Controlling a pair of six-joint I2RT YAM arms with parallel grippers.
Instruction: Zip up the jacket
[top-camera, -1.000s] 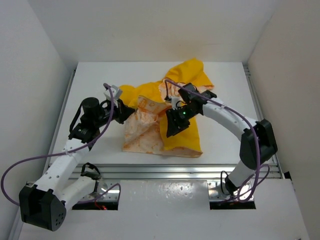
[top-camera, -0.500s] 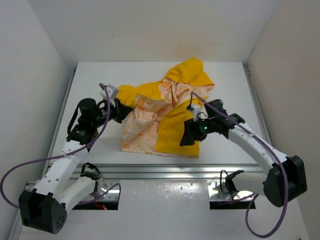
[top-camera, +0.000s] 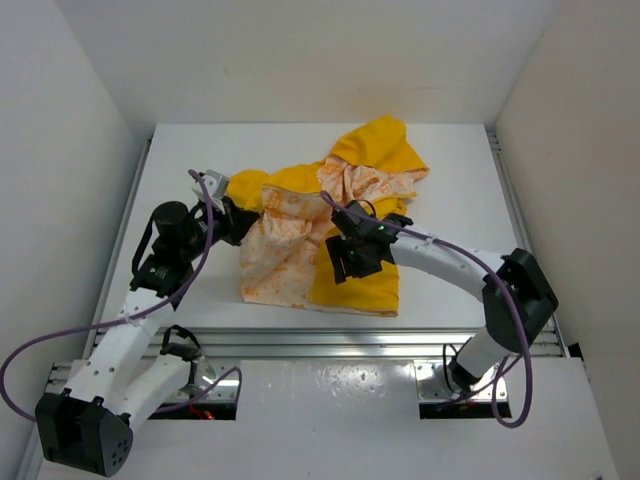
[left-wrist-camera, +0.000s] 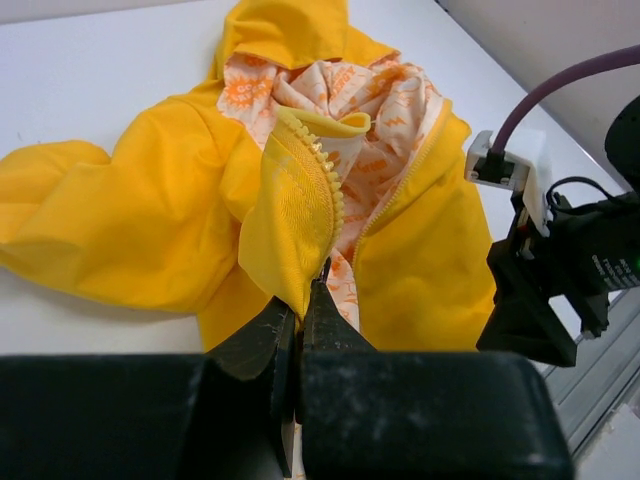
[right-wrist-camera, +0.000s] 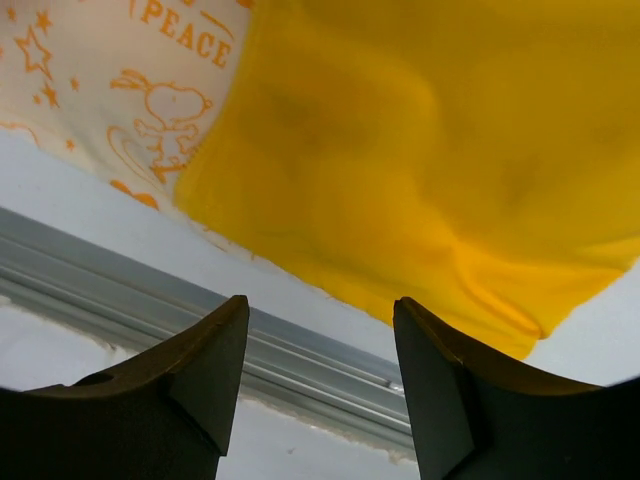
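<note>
Next, my right gripper shifts to its left in the top view and down.
The yellow jacket (top-camera: 365, 290) lies crumpled in the middle of the table, open, with its white orange-printed lining (top-camera: 275, 255) showing. My left gripper (top-camera: 250, 222) is shut on the jacket's left front flap. In the left wrist view its jaws (left-wrist-camera: 300, 300) pinch the yellow flap just below a line of zip teeth (left-wrist-camera: 325, 180). My right gripper (top-camera: 340, 268) is open and empty, hovering over the jacket's lower yellow panel. In the right wrist view its fingertips (right-wrist-camera: 318, 340) frame the jacket's bottom hem (right-wrist-camera: 400, 290) and bare table.
A metal rail (top-camera: 330, 340) runs along the table's near edge, just in front of the jacket's hem; it also shows in the right wrist view (right-wrist-camera: 150, 300). White walls close the sides and back. The right arm (left-wrist-camera: 550, 290) stands close to the left gripper's right.
My right arm swung out to the right and came back left over the jacket's lower panel. My left gripper drew the held flap slightly left and back.
</note>
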